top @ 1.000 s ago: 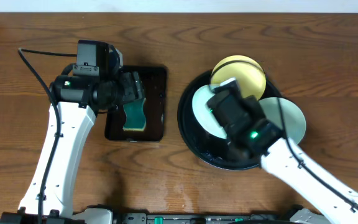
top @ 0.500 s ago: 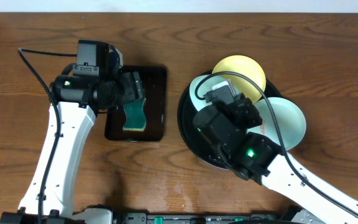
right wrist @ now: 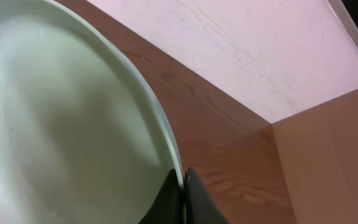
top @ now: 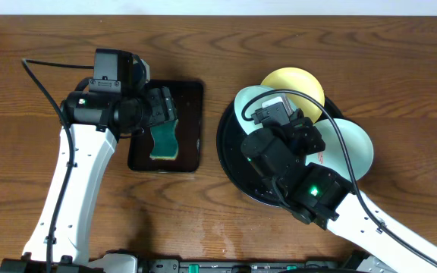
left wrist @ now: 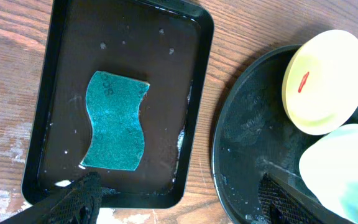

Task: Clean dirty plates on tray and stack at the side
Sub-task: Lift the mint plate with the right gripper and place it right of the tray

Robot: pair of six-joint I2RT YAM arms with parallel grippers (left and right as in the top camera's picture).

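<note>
I will move my right gripper across next, go down and let go of the plate's rim, because clear wood past the second mint plate is below, to the right in the overhead view.
The round black tray [top: 229, 155] holds the plates. My right gripper [right wrist: 183, 185] is shut on the rim of a pale mint-green plate [right wrist: 61, 124] and holds it tilted above the tray's upper left [top: 247, 108]. A pale yellow plate [top: 298, 82] with a small red smear [left wrist: 304, 82] lies at the tray's far edge. A second mint plate [top: 356, 148] lies at the tray's right side, with a red mark at its left edge. My left gripper [left wrist: 179, 205] is open and empty above the rectangular tray.
A small rectangular black tray [top: 192, 98] stands left of the round tray, wet, with a teal sponge [left wrist: 115, 121] lying in it. A strip of bare wood separates the two trays. A pale wall and a wooden edge show behind the table in the right wrist view.
My right gripper has raised and tilted the mint plate off the tray floor toward the tray's upper left. The second mint plate is now more exposed. The left arm has not moved.
</note>
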